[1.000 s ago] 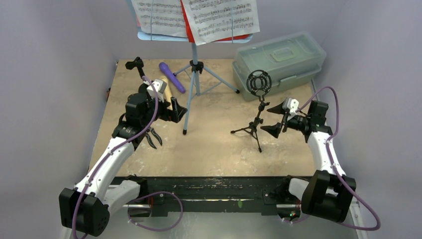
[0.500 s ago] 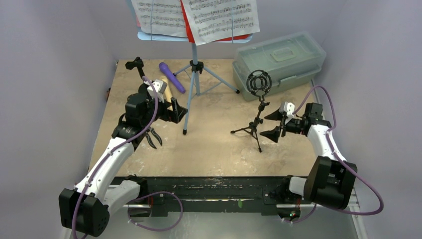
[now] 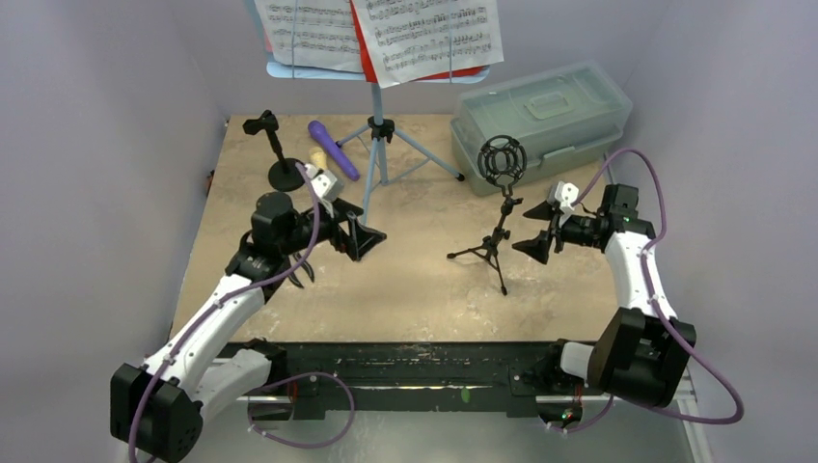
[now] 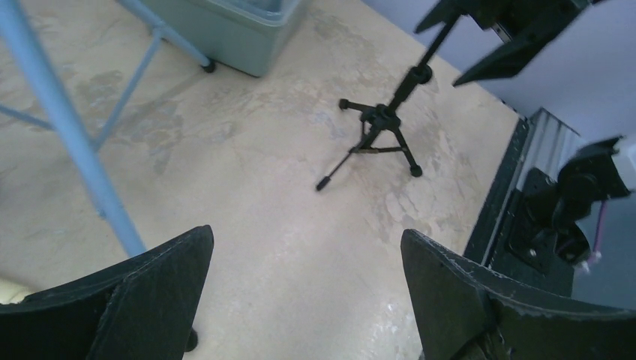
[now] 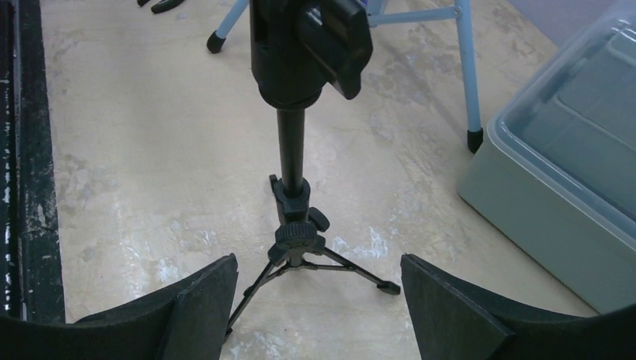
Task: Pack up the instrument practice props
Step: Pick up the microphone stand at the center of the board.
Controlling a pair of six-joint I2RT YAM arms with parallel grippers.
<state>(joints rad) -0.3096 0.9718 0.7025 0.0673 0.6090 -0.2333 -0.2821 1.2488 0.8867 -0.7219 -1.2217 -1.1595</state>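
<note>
The robot's left gripper will move across and close around the tripod holder's lower stem (image 3: 500,231) (image 4: 406,88), which stands to the gripper's right in the top view and is slim enough to pinch.
The pale-blue music rack (image 3: 376,145) stands at the back centre with sheet-music pages (image 3: 386,39) on its desk. A purple microphone (image 3: 333,148) lies left of it, and the tip of a tan microphone (image 3: 316,157) shows beside that. The round-base mic holder (image 3: 280,166) stands at the back left. The tripod holder with ring (image 3: 502,207) stands right of centre. My left gripper (image 3: 365,241) is open and empty by the rack's front leg (image 4: 67,142). My right gripper (image 5: 319,270) is open just right of the tripod holder (image 5: 292,172), not touching it.
A translucent grey-green lidded box (image 3: 540,116) sits shut at the back right, close behind my right gripper (image 3: 538,234) and large in the right wrist view (image 5: 570,165). Grey walls close in on both sides. The black base rail (image 3: 405,362) runs along the near edge.
My left gripper has swung right and nearer, over more of the tan microphone, uncovering the round-base holder. My right gripper has shifted slightly farther back beside the tripod holder.
</note>
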